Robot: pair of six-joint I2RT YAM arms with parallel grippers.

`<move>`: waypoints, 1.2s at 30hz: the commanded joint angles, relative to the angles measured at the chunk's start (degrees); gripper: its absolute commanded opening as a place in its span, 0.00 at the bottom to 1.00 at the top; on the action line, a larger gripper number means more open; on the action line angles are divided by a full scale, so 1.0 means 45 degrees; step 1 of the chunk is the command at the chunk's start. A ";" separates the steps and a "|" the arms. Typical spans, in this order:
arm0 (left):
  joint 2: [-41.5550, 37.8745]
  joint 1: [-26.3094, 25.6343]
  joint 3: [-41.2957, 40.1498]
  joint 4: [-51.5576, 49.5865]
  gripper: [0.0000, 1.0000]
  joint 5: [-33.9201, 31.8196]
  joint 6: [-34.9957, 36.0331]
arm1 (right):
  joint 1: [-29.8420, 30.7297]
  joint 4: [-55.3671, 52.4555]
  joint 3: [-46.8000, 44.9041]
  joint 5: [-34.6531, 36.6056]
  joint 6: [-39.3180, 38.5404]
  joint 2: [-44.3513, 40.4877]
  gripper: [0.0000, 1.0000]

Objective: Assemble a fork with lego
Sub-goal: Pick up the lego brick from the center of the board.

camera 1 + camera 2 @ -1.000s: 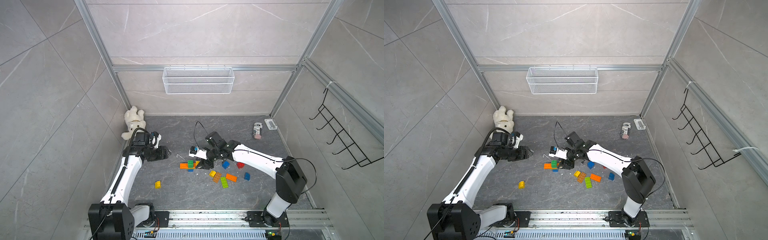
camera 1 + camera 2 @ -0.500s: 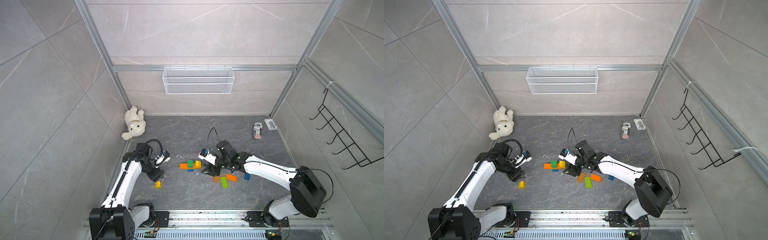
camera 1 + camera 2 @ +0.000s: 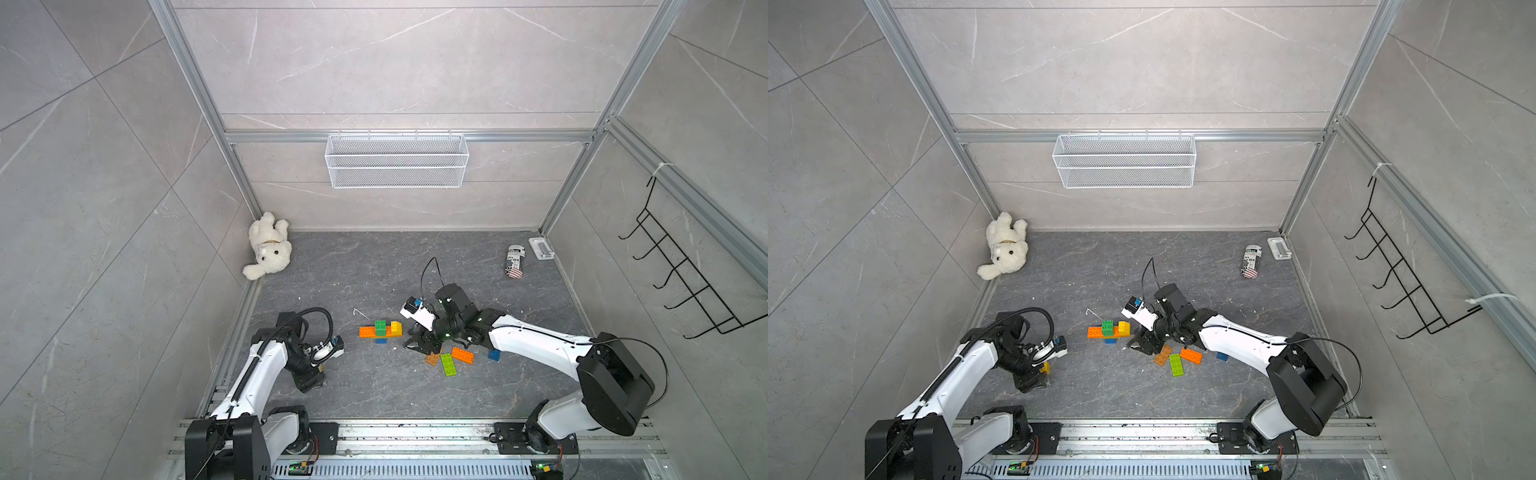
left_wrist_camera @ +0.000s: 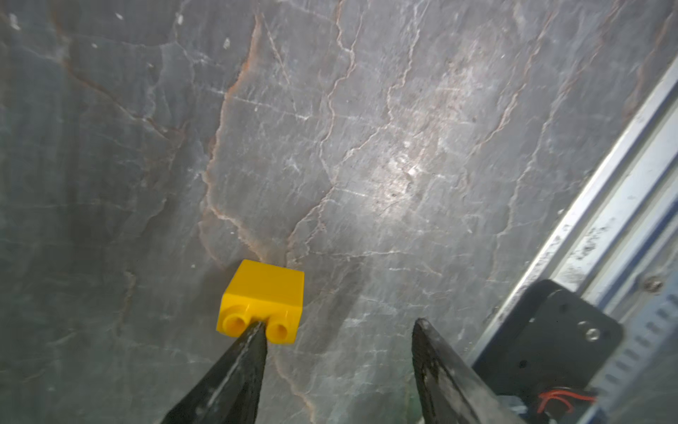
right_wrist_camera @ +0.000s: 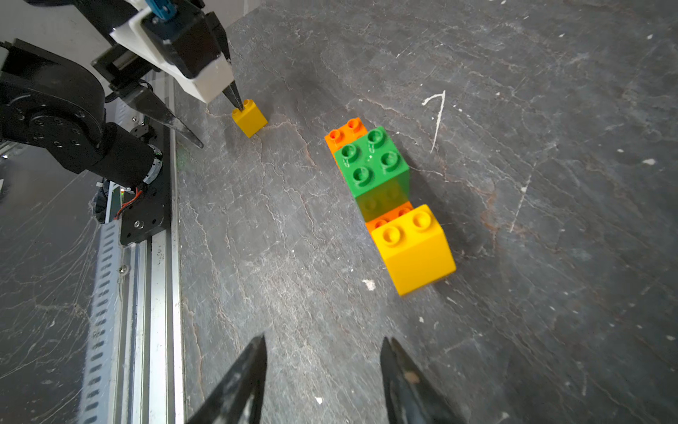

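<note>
My left gripper will move outward, then lower both fingers around the sides of the small yellow brick (image 3: 1044, 368) (image 4: 262, 296), which is below and outward of the gripper's gap, under one finger.
A partial lego build (image 3: 380, 330) lies mid-floor: a long orange brick carrying a green square brick (image 5: 370, 161) and a yellow sloped brick (image 5: 414, 249), with a blue brick (image 3: 381, 340) at its near side. My right gripper (image 5: 323, 345) hovers open just right of it with nothing between its fingers. A small yellow brick (image 4: 262, 301) stands alone at the front left. My left gripper (image 4: 337, 326) is open above it. One fingertip (image 4: 257, 332) rests on top between the studs, so the brick sits outside the jaws. Loose brown (image 3: 432, 358), lime (image 3: 448, 365), orange (image 3: 462, 355) and blue (image 3: 493, 355) bricks lie under the right arm.
A plush bear (image 3: 269, 249) lies in the back left corner. At the back right are a can (image 3: 515, 261) and a small white block (image 3: 541, 248). A wire basket (image 3: 397, 162) hangs on the back wall. A metal rail (image 4: 605, 205) runs close beside the left gripper.
The left arm swung from the back left down to the lone yellow brick and its jaws narrowed slightly. The right gripper pulled back off the build to its right side.
</note>
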 commanded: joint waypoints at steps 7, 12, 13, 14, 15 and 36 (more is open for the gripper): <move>-0.0017 0.0927 0.0581 0.0159 0.67 0.0372 0.2247 | -0.0110 -0.0053 0.0000 -0.0483 0.0099 -0.0048 0.52; -0.0125 0.1057 0.0499 0.0867 0.68 0.0576 0.1823 | -0.0166 0.0008 0.0094 -0.0606 0.0099 0.0288 0.51; 0.0091 0.1050 0.0483 0.0924 0.68 0.0592 0.1762 | -0.0169 0.0018 0.0143 -0.0642 0.0136 0.0389 0.51; 0.0273 0.1047 0.0451 0.0944 0.68 0.0667 0.1777 | -0.0169 -0.0002 0.0173 -0.0666 0.0134 0.0471 0.51; 0.0440 0.1058 0.0386 0.1133 0.68 0.0724 0.1778 | -0.0169 -0.0029 0.0196 -0.0706 0.0136 0.0535 0.51; 0.1673 0.1048 0.0209 0.1906 0.53 0.0813 0.1251 | -0.0368 -0.0001 0.0115 -0.0789 0.0197 0.0680 0.48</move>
